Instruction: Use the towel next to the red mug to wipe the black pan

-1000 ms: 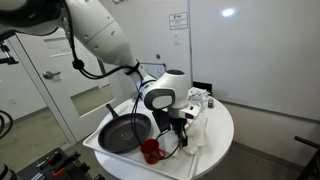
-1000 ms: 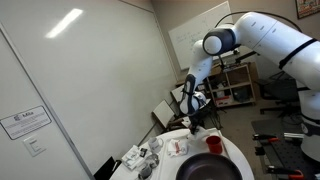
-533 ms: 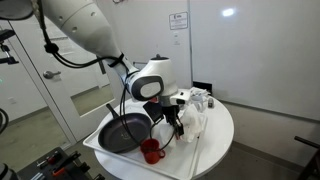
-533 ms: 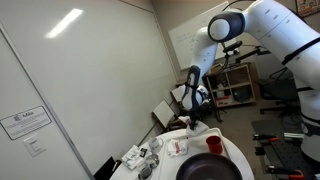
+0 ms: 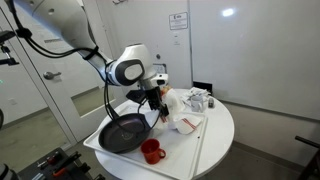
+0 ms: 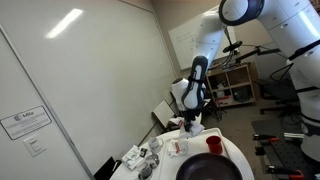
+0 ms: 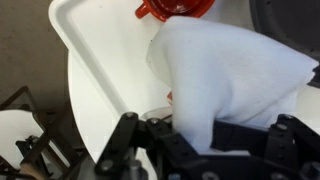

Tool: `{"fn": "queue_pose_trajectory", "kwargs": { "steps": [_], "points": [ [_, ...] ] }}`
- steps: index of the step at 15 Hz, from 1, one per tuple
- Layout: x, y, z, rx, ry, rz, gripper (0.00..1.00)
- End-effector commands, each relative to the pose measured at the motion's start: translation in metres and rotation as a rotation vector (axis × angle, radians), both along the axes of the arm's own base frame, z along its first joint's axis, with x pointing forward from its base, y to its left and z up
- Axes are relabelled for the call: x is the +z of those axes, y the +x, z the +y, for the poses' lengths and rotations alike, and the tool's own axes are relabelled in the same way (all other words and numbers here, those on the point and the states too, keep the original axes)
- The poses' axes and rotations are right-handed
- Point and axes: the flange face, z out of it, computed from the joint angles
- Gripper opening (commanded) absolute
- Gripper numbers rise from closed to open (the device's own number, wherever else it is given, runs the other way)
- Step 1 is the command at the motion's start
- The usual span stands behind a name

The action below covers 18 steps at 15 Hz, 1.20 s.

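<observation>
My gripper needs to move over the open middle of the black pan and go down there to let go of the white towel, because the towel hangs high near the pan's rim.
The black pan lies on a white tray, its handle pointing to the back; it also shows in an exterior view. The red mug stands on the tray in front of the pan, and shows in an exterior view and at the top of the wrist view. My gripper is shut on the white towel and holds it in the air above the pan's right rim. In the wrist view the towel hangs from the jaws and hides what lies below.
The white tray sits on a round white table. A smaller folded white cloth with red marks lies to the right of the pan. Crumpled items sit at the table's back.
The gripper has risen from beside the red mug with the towel in it and moved back and toward the pan. The towel now hangs clear of the table.
</observation>
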Motion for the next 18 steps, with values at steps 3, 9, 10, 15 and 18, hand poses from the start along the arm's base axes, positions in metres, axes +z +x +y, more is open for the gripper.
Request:
{"fn": "queue_pose_trajectory", "kwargs": {
  "steps": [3, 9, 10, 15, 18],
  "points": [
    [0.0, -0.017, 0.075, 0.151, -0.026, 0.036, 0.0],
    [-0.014, -0.036, 0.147, 0.279, -0.065, 0.093, 0.0],
    [-0.019, -0.038, 0.158, 0.295, -0.068, 0.106, 0.0],
    [-0.049, -0.047, 0.195, 0.361, -0.049, 0.183, 0.0],
    [-0.071, -0.05, 0.209, 0.392, -0.028, 0.212, 0.0]
  ]
}}
